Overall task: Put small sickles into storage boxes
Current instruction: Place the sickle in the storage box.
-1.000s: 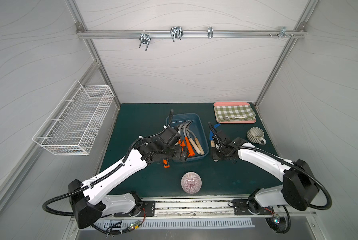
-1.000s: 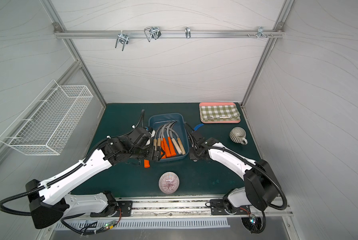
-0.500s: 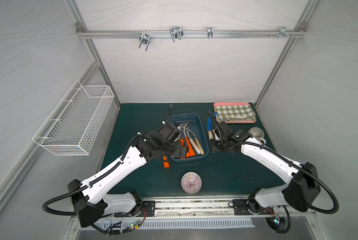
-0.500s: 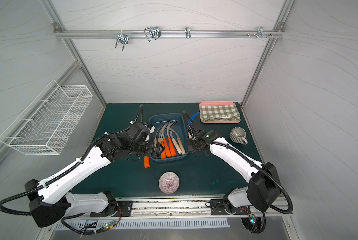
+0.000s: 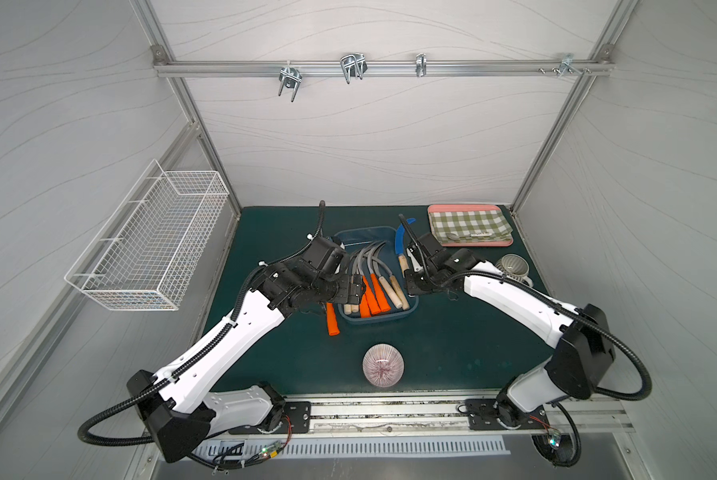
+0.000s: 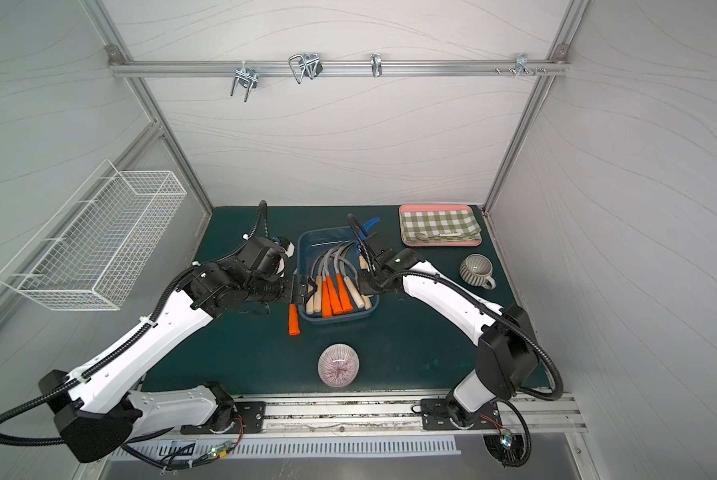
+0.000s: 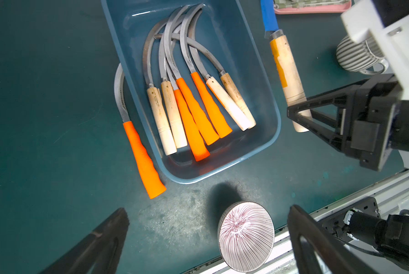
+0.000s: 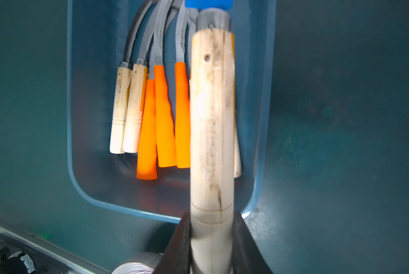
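My right gripper needs to move across and down next to release the sickle toward the orange handle beside the pale wood one, which lies below, inside the box's rim.
The dark blue storage box (image 5: pixel 374 321) (image 6: pixel 335 319) (image 7: pixel 276 132) (image 8: pixel 127 209) sits mid-table with several small sickles (image 5: pixel 372 286) (image 7: pixel 194 111) in it, handles toward me. One orange-handled sickle (image 5: pixel 332 322) (image 6: pixel 293 322) (image 7: pixel 144 159) lies on the mat against the box's left wall. My right gripper (image 5: pixel 409 284) (image 8: pixel 211 227) is shut on the end of the wood handle of a blue-bladed sickle (image 5: pixel 399 246) (image 6: pixel 365 231) (image 7: pixel 288 76) (image 8: pixel 211 123), held above the box's right edge. My left gripper (image 5: pixel 354 289) (image 6: pixel 306 291) (image 7: pixel 208 212) hangs open and empty over the box's left edge.
A striped bowl (image 5: pixel 383 365) (image 7: pixel 246 237) lies on the mat near the table's front edge. A striped mug (image 5: pixel 512 268) stands at the right. A pink tray (image 5: pixel 469 243) with checked cloth is at the back right. A white wire basket (image 5: pixel 153 241) hangs on the left wall.
My right gripper has carried the blue-bladed sickle up off the mat and leftward to the box's right edge. The left gripper has drifted slightly toward the back, still open.
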`<state>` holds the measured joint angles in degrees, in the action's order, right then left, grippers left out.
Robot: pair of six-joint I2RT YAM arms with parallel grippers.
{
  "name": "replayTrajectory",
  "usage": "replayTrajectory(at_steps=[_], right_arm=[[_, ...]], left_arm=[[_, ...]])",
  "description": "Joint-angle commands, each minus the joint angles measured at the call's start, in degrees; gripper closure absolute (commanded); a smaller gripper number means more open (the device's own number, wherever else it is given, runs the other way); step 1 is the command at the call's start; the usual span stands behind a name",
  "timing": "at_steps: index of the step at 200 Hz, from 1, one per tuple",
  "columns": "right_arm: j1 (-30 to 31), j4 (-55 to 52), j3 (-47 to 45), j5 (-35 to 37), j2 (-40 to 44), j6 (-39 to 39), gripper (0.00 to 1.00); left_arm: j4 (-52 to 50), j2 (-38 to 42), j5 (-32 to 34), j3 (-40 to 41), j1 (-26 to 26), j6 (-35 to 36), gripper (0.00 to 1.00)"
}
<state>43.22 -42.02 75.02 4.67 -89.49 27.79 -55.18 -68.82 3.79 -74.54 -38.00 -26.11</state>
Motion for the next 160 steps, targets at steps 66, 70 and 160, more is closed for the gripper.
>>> replayTrajectory(at_steps=[66,70,160], right_arm=[[1.38,3.11,4.82,-4.61,-10.57,-1.95,0.87],[1.35,3.28,4.91,-4.66,-11.03,-1.97,0.87],[1.38,5.8,5.71,-7.38,-18.67,-2.65,0.85]], left_arm=[[-1.27,4.46,-0.36,3.24,3.12,-0.21,0.01],[-1.28,4.55,-0.37,3.49,3.26,-0.22,0.01],[-0.13,5.37,-1.15,7.77,5.15,-1.03,0.01]])
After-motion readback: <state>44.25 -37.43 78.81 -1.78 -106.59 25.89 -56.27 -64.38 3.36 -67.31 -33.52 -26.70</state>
